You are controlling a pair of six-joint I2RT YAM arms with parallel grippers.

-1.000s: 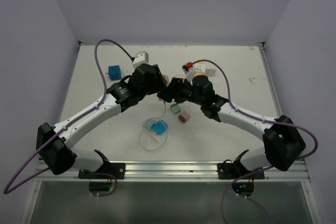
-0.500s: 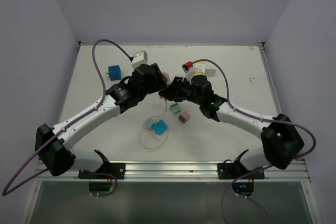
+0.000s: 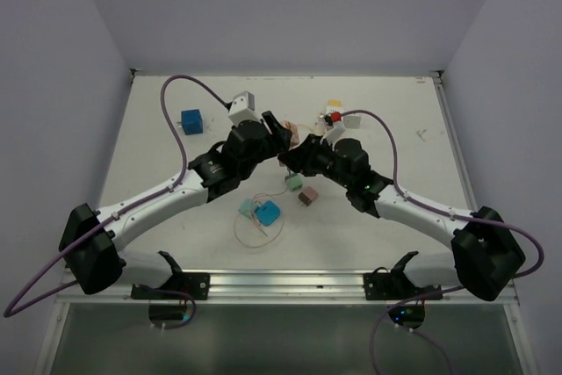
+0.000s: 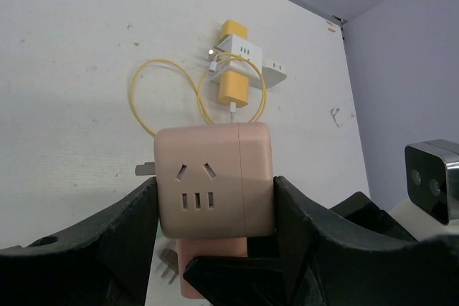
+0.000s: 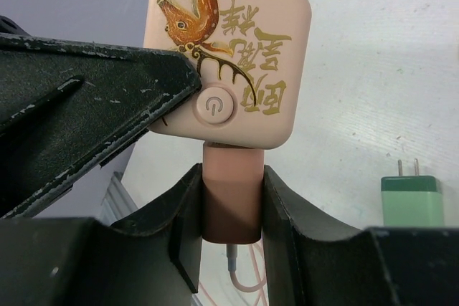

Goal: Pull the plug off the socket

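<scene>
My right gripper pulls the plug off the socket next, down and back to the bare tabletop beside the blue plugs, and releases the plug there.
A pink cube socket (image 4: 215, 177) with a deer print and a power button (image 5: 229, 55) is clamped between my left gripper's (image 4: 215, 209) fingers. A pink plug (image 5: 231, 198) with a thin pink cable sits in the socket's underside. My right gripper (image 5: 231, 213) is shut on the plug's body. In the top view the two grippers meet mid-table, left (image 3: 274, 133) and right (image 3: 296, 154), holding the socket (image 3: 283, 132) above the table. The plug also shows under the socket in the left wrist view (image 4: 208, 266).
On the table are a blue cube (image 3: 191, 120), a white adapter (image 3: 241, 104), a green plug (image 3: 293, 182), a brown plug (image 3: 307, 197), blue plugs with a pink cable loop (image 3: 262, 212), and a yellow charger cluster (image 4: 233, 69) at the back.
Both grippers, still joined at the socket and plug, have shifted slightly to the right. The arms changed pose, and the yellow and white charger cluster still shows behind them.
</scene>
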